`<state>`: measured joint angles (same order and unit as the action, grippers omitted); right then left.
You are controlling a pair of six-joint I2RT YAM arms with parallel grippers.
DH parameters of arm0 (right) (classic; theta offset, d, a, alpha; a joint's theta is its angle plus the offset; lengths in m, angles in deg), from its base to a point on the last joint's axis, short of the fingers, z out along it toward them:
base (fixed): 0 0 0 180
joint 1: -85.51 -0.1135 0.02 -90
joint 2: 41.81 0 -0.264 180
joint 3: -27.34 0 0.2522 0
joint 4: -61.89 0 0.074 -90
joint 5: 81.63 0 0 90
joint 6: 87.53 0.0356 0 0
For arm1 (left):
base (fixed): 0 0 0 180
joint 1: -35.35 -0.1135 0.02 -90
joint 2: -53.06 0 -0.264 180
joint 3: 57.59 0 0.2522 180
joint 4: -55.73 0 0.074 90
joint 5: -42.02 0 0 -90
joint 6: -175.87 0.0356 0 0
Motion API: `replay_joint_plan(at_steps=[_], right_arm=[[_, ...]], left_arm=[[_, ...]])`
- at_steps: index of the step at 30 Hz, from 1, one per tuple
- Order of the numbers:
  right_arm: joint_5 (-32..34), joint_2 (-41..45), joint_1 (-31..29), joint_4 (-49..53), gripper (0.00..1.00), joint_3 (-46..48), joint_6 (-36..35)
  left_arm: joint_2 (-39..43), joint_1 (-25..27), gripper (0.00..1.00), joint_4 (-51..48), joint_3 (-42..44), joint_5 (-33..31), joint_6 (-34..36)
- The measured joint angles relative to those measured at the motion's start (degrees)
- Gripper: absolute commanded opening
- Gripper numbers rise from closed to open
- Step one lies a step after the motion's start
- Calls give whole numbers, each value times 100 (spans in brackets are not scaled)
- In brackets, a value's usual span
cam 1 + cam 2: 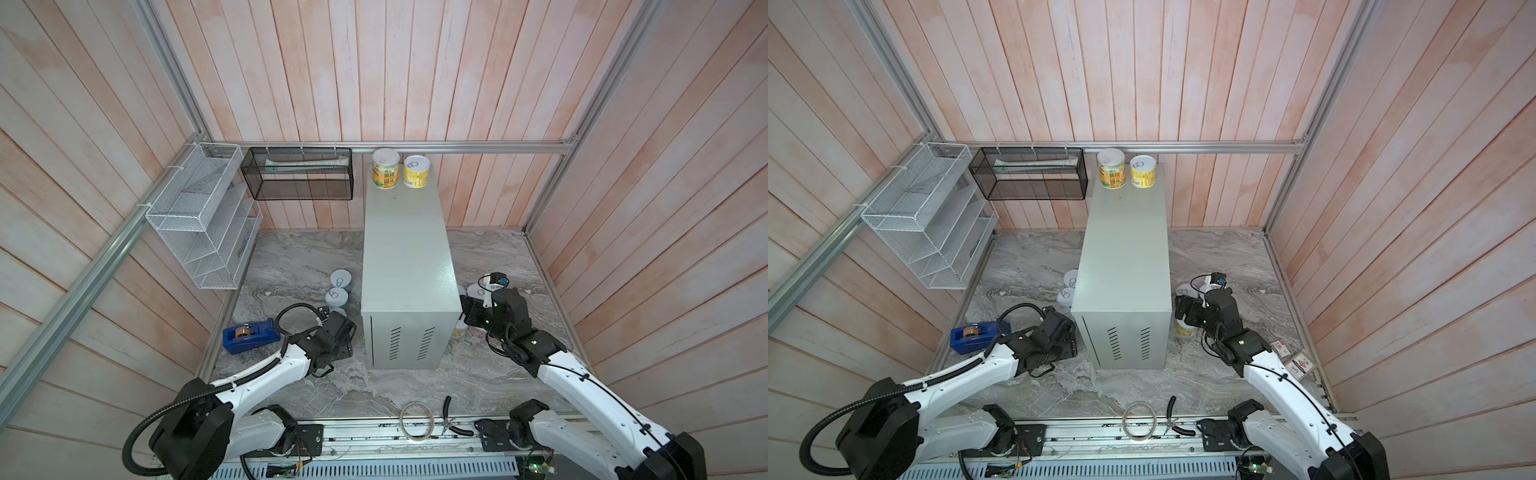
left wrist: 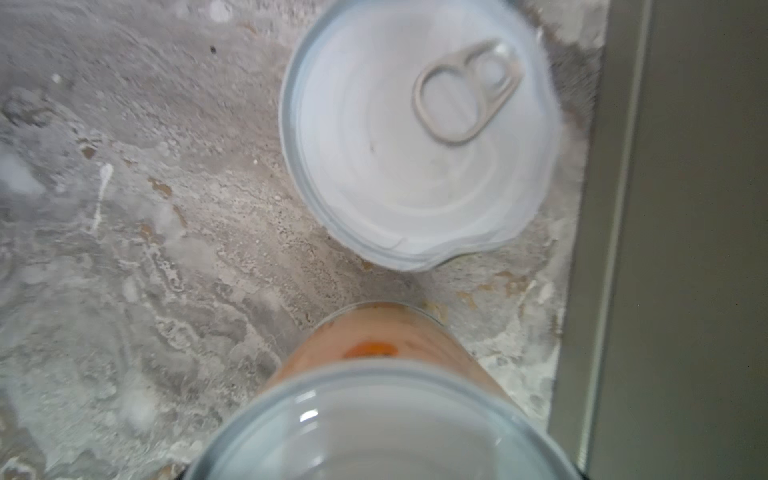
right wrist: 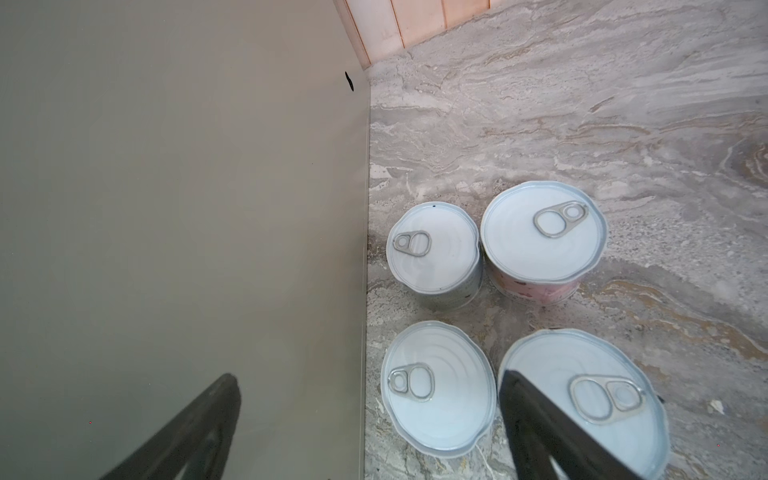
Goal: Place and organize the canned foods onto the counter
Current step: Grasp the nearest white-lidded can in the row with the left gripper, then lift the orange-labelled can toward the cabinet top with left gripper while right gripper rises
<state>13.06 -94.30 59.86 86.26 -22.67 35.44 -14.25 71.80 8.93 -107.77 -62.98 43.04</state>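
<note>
My left gripper should next lift the can outward past the side edge of the counter, then lower it and let it go, because the counter's bare top (image 1: pixel 390 252) is above and outward of my gripper.
The counter (image 1: pixel 405 249) stands mid-scene, and two yellow-labelled canned foods (image 1: pixel 385 168) (image 1: pixel 417 171) sit at the far end of its top. In both top views my left gripper (image 1: pixel 343 328) is low at the counter's left side. In the left wrist view an orange-labelled can (image 2: pixel 374 415) fills the space at its jaws and hides the fingers. Another can (image 2: pixel 415 145) stands upright beyond it. My right gripper (image 3: pixel 374 424) hangs open over several upright cans right of the counter. It straddles one can (image 3: pixel 438 386), and one finger overlaps a neighbouring can (image 3: pixel 582 399).
A blue tape dispenser (image 1: pixel 249 334) lies left of my left arm. Two more cans (image 1: pixel 340 279) stand on the marble left of the counter. A tape roll (image 1: pixel 415 419) and pliers (image 1: pixel 451 419) lie at the front edge. A white wire rack (image 1: pixel 203 216) and a black mesh basket (image 1: pixel 297 172) hang on the walls.
</note>
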Motion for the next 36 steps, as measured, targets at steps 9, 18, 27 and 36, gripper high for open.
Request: replay_joint_plan(at_steps=[9, 18, 27, 36], right_arm=[[289, 114, 420, 1021, 97, -1088, -564], [721, 76, 669, 1659, 97, -2568, -1327], [748, -35, 673, 1897, 96, -3108, -1672], [584, -446, 673, 2092, 94, -4295, -1919]], left_arm=[[385, -501, 0, -1445, -2116, 61, 774], [-608, -1283, 0, -2946, -5722, 568, 2295], [-1978, -896, 0, -3794, -8972, 984, 3077], [-3536, -57, 0, -4544, -10671, 1003, 3322]])
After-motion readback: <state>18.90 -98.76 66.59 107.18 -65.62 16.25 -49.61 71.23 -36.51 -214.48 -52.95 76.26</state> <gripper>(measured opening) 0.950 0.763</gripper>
